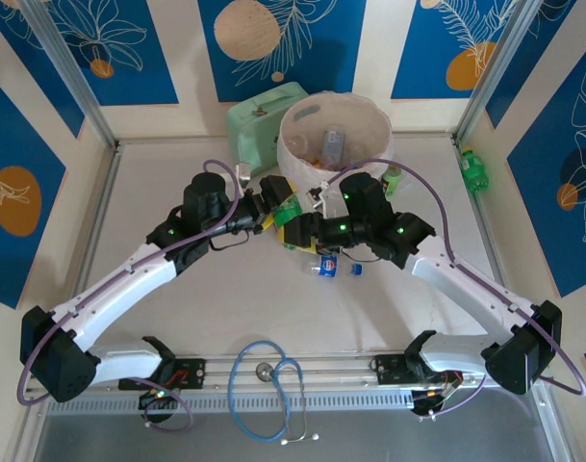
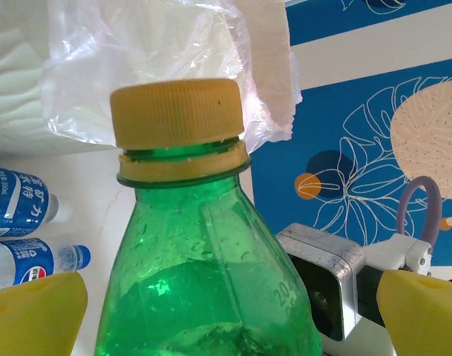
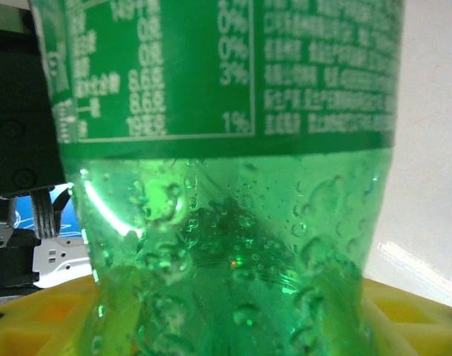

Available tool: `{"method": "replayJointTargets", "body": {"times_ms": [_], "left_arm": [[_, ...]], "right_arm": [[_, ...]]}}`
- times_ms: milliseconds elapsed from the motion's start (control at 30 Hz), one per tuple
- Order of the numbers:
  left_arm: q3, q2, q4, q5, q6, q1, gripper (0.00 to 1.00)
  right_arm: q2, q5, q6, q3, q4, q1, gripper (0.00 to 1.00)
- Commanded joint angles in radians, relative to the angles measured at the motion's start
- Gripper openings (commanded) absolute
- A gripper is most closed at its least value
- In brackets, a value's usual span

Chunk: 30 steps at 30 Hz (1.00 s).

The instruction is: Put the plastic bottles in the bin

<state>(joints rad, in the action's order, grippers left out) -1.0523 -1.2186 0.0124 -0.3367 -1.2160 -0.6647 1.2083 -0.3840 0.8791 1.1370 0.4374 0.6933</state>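
Observation:
The right gripper will next lift the green bottle outward over the bin's opening (image 1: 339,140) and release it, as the open left gripper is clear of it.
A green plastic bottle (image 1: 291,214) with a yellow cap (image 2: 177,111) hangs between both grippers, just in front of the bin (image 1: 302,166). My left gripper (image 1: 273,214) is open, and in the left wrist view its yellow fingers (image 2: 36,311) stand well clear of the bottle (image 2: 196,259) on both sides. My right gripper (image 1: 298,231) is shut on the bottle's lower body (image 3: 226,222), yellow pads (image 3: 411,319) pressed against each side. The pale round bin holds some bottles (image 1: 333,144). A clear blue-labelled bottle (image 1: 331,268) lies on the table below the grippers.
A mint-green case (image 1: 259,120) stands left of the bin. A small green bottle (image 1: 393,181) stands by the bin's right side, another (image 1: 475,171) at the right rail. Two clear bottles (image 2: 21,237) lie near the bin's bag (image 2: 159,67). A stethoscope (image 1: 268,385) lies at the near edge.

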Motion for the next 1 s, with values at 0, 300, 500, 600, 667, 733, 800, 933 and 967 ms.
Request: {"method": "replayJointTargets", "body": {"times_ms": [0,300,500,600,667,733,800,933,967], "left_arm": [[-0.077,0.018,0.048,0.029,0.07,0.014,1.0],[-0.245,0.105,0.329,0.228,0.402,0.046,1.0],[-0.231,0.157,0.464,0.4,0.482,0.073,1.0],[-0.183,0.158,0.443,0.339,0.481,0.084,1.0],[-0.165,0.137,0.441,0.285,0.472,0.084,0.98],[-0.137,0.124,0.439,0.267,0.452,0.082,0.96],[-0.098,0.123,0.436,0.268,0.437,0.082,0.95],[-0.068,0.114,0.444,0.258,0.431,0.082,0.93],[-0.066,0.111,0.446,0.26,0.432,0.082,0.92]], "right_arm": [[-0.039,0.045,-0.037,0.053,0.075,0.009,0.5],[-0.053,0.23,-0.144,0.24,0.288,0.027,0.48],[-0.051,0.39,-0.199,0.383,0.423,0.019,0.47],[-0.032,0.435,-0.24,0.485,0.466,-0.023,0.47],[-0.009,0.447,-0.27,0.555,0.487,-0.057,0.47],[0.028,0.477,-0.301,0.628,0.52,-0.089,0.48],[0.078,0.506,-0.331,0.7,0.542,-0.126,0.48],[0.183,0.519,-0.371,0.831,0.575,-0.2,0.48],[0.213,0.529,-0.385,0.865,0.584,-0.214,0.48]]}}
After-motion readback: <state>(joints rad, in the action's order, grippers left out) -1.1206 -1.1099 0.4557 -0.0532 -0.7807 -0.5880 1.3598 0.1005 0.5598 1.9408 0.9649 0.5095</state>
